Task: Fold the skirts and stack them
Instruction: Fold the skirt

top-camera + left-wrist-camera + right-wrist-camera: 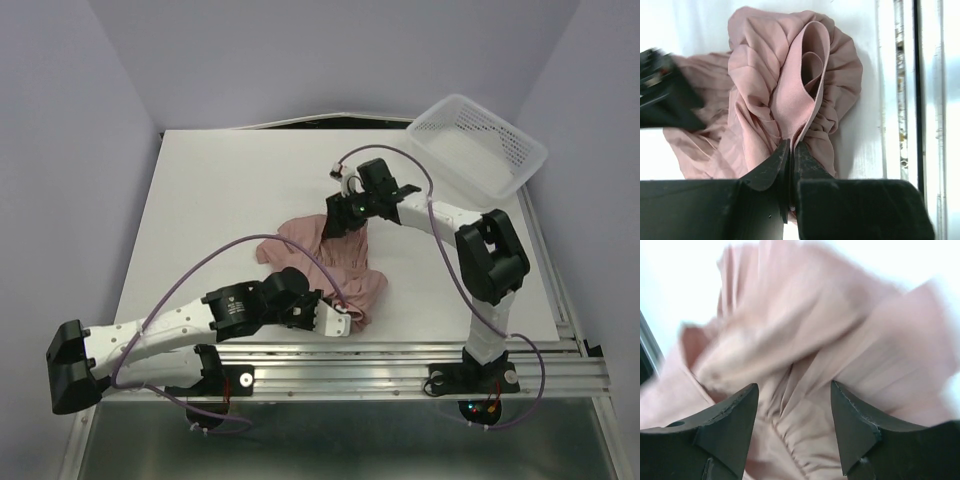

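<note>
My left gripper needs to carry the pinched band outward next and release it there, away from the near rail, because the skirt's far edge point(301, 226) point(681, 142) lies outward of my left gripper.
One dusty-pink skirt point(345, 268) lies crumpled in the middle of the white table. My left gripper point(335, 318) is at its near edge, shut on a fold of the waistband; in the left wrist view the jaws point(791, 145) pinch the pink band point(800, 90). My right gripper point(337, 222) is open at the skirt's far edge; in the right wrist view its fingers straddle gathered pink fabric point(800, 405) without clamping it. That view is blurred.
A white mesh basket point(480, 148) stands tilted at the back right corner. The table's metal rail point(400, 365) runs along the near edge, close to my left gripper. Purple cables loop over both arms.
</note>
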Robot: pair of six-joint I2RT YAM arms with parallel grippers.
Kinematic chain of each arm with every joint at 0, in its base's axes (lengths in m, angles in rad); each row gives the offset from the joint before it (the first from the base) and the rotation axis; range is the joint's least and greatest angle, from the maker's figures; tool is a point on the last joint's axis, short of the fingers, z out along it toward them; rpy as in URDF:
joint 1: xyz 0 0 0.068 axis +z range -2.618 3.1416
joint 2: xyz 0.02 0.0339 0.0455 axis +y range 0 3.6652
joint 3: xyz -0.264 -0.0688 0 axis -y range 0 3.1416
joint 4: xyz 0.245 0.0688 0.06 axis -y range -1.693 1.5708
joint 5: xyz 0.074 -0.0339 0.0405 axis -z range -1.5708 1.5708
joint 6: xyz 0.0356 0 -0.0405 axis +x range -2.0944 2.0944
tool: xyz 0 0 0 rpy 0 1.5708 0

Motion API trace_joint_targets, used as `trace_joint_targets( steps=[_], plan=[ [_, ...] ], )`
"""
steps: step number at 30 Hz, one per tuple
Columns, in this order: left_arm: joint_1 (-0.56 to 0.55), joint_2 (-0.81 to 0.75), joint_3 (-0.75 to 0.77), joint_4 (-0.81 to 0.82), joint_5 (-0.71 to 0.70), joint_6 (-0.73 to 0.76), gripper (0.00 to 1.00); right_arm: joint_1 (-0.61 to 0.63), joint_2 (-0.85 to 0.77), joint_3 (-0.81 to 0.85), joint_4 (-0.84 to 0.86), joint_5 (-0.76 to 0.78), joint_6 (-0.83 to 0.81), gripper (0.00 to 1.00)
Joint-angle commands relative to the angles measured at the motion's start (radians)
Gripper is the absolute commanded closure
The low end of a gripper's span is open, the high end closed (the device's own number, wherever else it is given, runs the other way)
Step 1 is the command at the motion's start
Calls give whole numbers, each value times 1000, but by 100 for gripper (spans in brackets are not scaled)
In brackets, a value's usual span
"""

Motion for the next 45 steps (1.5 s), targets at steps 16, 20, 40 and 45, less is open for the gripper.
trace_joint_targets(
  steps=[16, 20, 40, 45],
  plan=[
    [151, -2, 135, -108, 293, -122, 100, -62, 344, 343, -63, -184, -73, 57],
    [311, 64, 227, -95, 356, -160, 100, -62, 318, 265, -46, -259, -76, 67],
    [694, 619, 485, 93, 508, -199, 100, -62, 300, 237, -69, -345, -151, 75],
    [726, 781, 473, 191, 465, -257, 100, -62, 312, 257, -80, -319, -166, 75]
  ],
)
